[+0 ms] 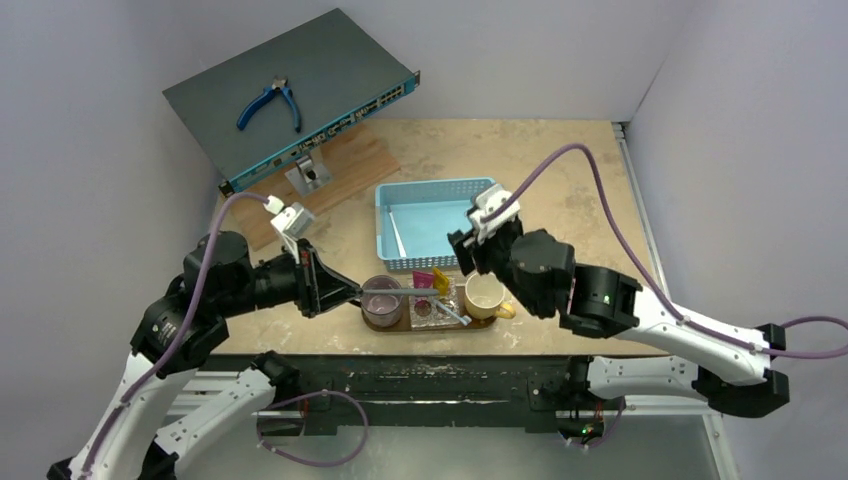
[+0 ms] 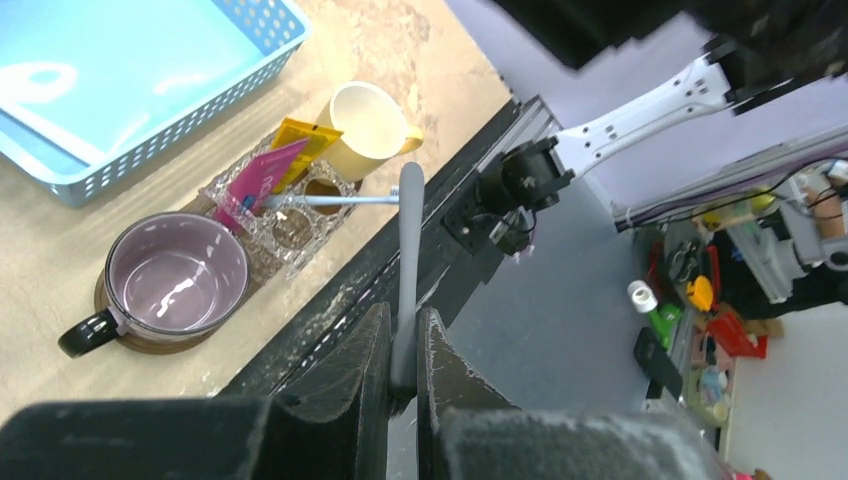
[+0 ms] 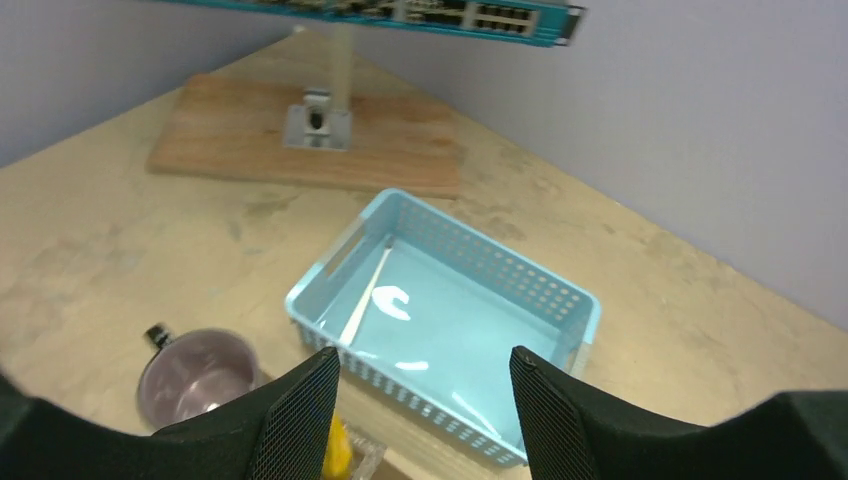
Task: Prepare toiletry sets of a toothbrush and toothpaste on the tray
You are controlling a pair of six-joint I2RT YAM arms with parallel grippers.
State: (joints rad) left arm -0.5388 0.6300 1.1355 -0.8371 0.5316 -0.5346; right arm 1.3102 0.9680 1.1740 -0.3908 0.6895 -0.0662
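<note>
My left gripper is still high up and off to one side of the holder's empty near hole (image 1: 422,308) (image 2: 292,229), which lies to the right in the top view, so it should next swing and tip down over the hole to release.
The dark-brown tray (image 1: 430,326) lies at the table's near edge and carries a purple mug (image 1: 383,300), a cream mug (image 1: 485,296) and a clear glass holder (image 1: 436,306). The pink toothpaste (image 2: 262,178) and the yellow toothpaste (image 2: 305,140) stand in the holder, and a pale-blue toothbrush (image 2: 330,200) lies across it. My left gripper (image 2: 403,320) is shut on a grey toothbrush (image 2: 409,240), held level over the purple mug's near side. My right gripper (image 3: 425,375) is open and empty above the near rim of the blue basket (image 3: 450,320), where a white toothbrush (image 3: 365,300) lies.
A grey network switch (image 1: 290,85) with blue pliers (image 1: 270,100) on it sits propped at the back left over a wooden board (image 1: 345,160). The blue basket (image 1: 430,222) stands just behind the tray. The table's near edge runs right below the tray.
</note>
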